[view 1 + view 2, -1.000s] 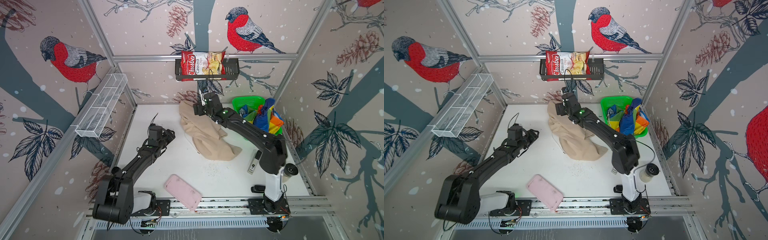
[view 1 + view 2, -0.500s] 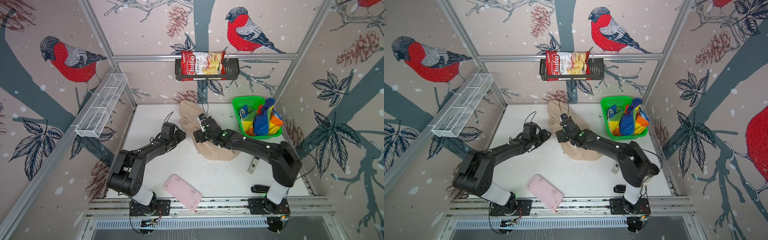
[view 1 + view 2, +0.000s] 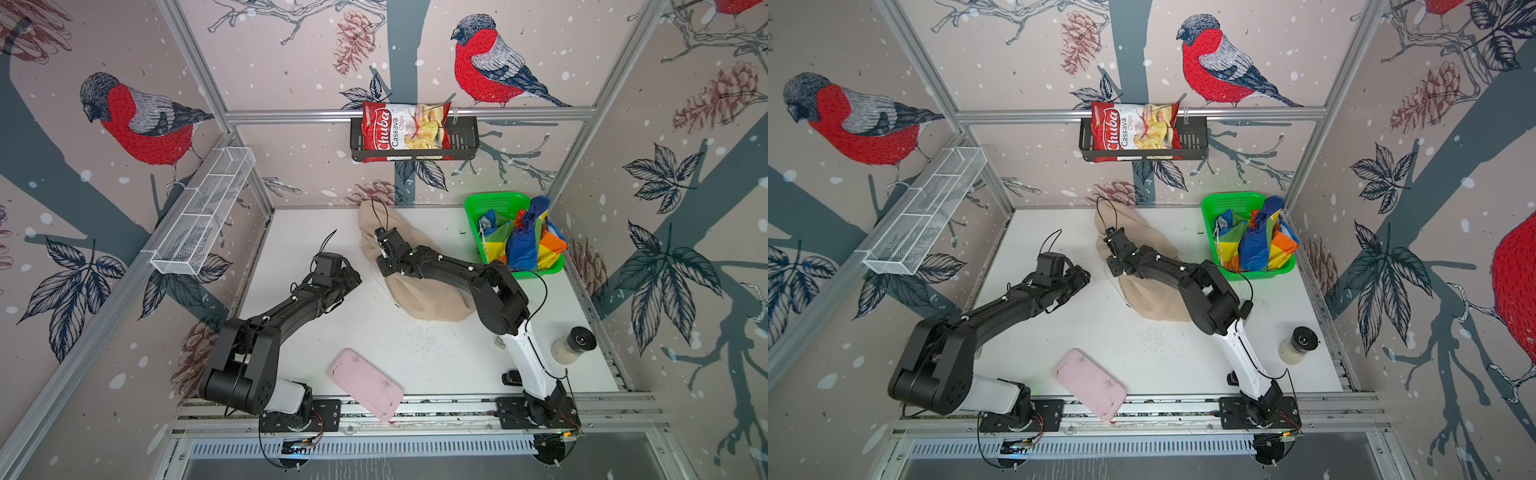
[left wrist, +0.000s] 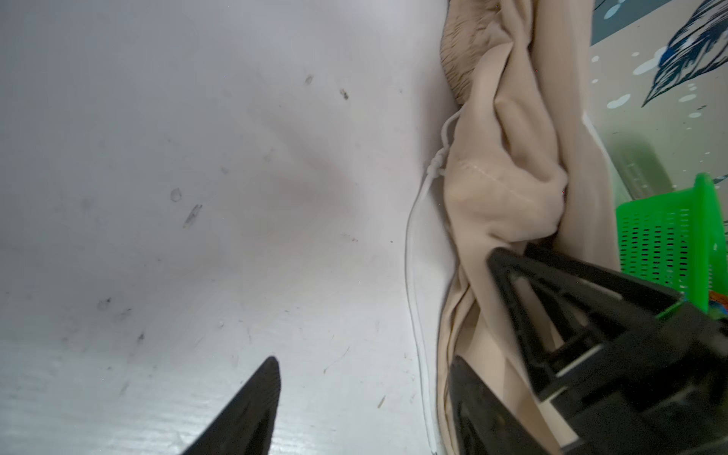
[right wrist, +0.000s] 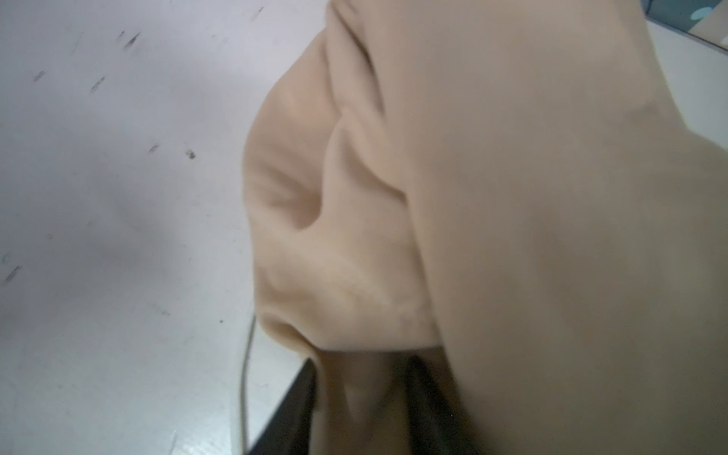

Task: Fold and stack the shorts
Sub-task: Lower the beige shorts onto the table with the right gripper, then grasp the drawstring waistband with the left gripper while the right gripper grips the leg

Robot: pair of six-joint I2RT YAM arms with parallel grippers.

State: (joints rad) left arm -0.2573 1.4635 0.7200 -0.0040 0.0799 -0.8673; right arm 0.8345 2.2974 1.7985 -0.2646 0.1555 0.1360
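The left gripper should next go across toward the right gripper and down onto the edge of the beige shorts by the drawstring, because its open fingers are above bare tabletop.
The beige shorts lie crumpled at the middle back of the table; they also show in the other top view. My right gripper sits low at their left edge, and the right wrist view shows it shut on a fold of the beige cloth. My left gripper hovers just left of that edge. It is open, with the white drawstring lying between its fingers. The striped shorts are bunched in the green basket.
A pink flat case lies at the front edge. A capped jar stands front right. A chips bag sits in a black rack on the back wall, and a white wire shelf hangs on the left wall.
My right gripper came from the back end of the beige shorts down to their left edge and closed on the cloth. My left arm swung right, toward the shorts.
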